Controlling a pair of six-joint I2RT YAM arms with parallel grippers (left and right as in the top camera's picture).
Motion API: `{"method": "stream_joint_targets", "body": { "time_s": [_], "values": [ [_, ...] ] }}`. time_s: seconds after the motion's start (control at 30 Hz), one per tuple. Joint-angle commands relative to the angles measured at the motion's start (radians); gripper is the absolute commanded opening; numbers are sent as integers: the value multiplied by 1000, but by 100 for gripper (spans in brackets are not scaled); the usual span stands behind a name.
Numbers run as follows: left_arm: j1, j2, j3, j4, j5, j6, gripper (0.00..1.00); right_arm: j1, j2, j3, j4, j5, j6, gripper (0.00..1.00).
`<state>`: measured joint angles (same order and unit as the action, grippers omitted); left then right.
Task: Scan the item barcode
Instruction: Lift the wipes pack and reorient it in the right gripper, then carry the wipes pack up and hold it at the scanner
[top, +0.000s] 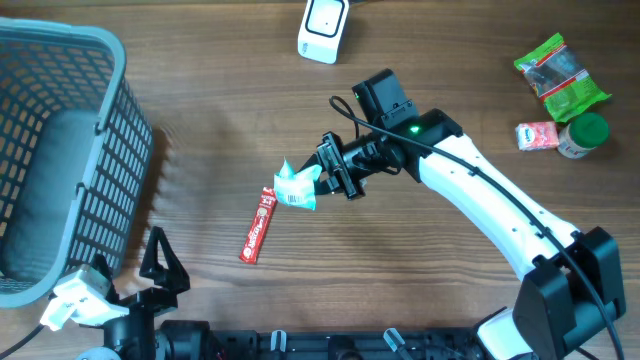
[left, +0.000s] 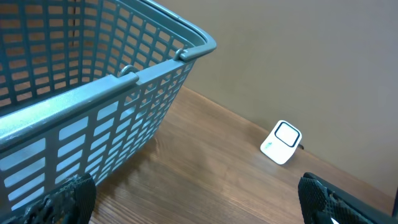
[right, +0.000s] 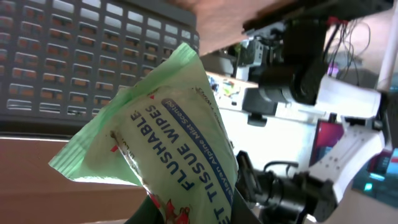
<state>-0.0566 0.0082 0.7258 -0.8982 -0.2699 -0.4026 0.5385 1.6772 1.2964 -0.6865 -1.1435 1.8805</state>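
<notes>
Right of my right gripper in the overhead view is clear tabletop (top: 513, 108) beside the green bag, so I will go outward over the scanner (top: 322, 28), then across and down, releasing.
My right gripper (top: 322, 177) is shut on a pale green packet of flushable wipes (top: 297, 187), held high above the table near its middle. In the right wrist view the packet (right: 177, 137) fills the centre, rising from between the fingers of the gripper (right: 193, 214), its printed face toward the camera. The white scanner (top: 322, 28) stands at the far edge of the table, well apart from the packet; it also shows in the left wrist view as a small white box (left: 281, 142). My left gripper (top: 160, 262) rests at the front left, open and with nothing in it (left: 199, 205).
A grey-blue mesh basket (top: 60, 150) fills the left side, close to the left gripper (left: 93, 93). A red snack bar (top: 258, 225) lies flat below the packet. At the far right sit a green bag (top: 560, 75), a pink packet (top: 537, 135) and a green-lidded jar (top: 584, 133).
</notes>
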Motion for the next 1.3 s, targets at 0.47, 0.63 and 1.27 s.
{"method": "stream_joint_targets", "body": {
  "time_s": [0.47,0.63,1.27],
  "values": [
    [6,-3,0,2,8,-5,100,1,20,-2,509,1125,-923,5],
    [6,-3,0,2,8,-5,100,-31,95,0,725,1191,-1062,5],
    [6,-3,0,2,8,-5,100,-98,784,671,1048,1308,-1374,4]
  ]
}}
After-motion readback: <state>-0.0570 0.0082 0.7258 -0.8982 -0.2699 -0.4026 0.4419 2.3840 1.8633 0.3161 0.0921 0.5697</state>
